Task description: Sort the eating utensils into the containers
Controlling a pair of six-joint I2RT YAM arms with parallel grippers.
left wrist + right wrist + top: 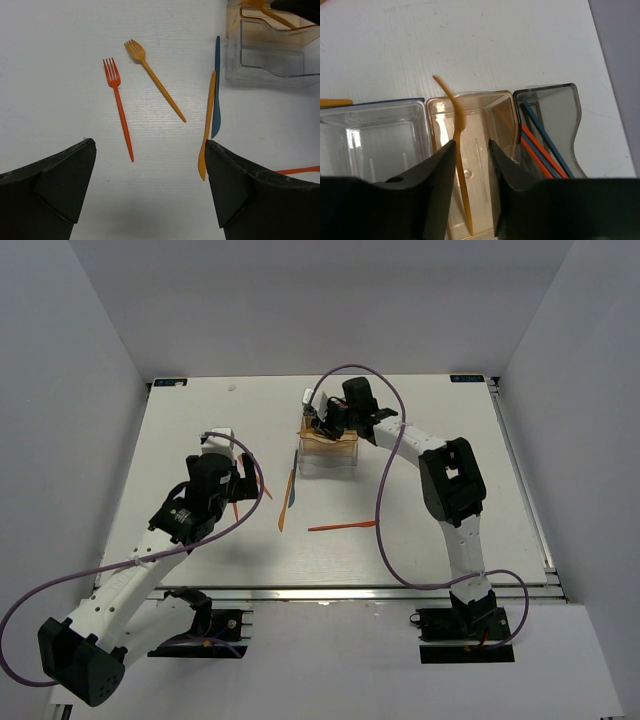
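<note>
The red fork (120, 110) lies slanted below my left gripper, to its left in the wrist view, so my left gripper will next go down there and turn onto the fork's handle near the tines.
My right gripper (471, 142) hovers over the amber bin (485, 96), jaws slightly apart; a yellow-orange utensil (461, 170) leans inside that bin beside the left finger, not pinched. The grey bin (560, 107) holds red and blue sticks (540, 145). The clear bin (370, 130) looks empty. My left gripper (150, 145) is wide open and empty above the table. Ahead of it lie a red fork (120, 110), an orange fork (157, 82), an orange knife (207, 125) and a dark blue knife (216, 90). A red utensil (342, 526) lies further right.
The bins (328, 452) stand in a row at the table's middle back, with the right arm (450, 480) reaching over them. The loose utensils lie near the left gripper (240, 480) and in front of the bins. Grey walls enclose the white table (450, 400).
</note>
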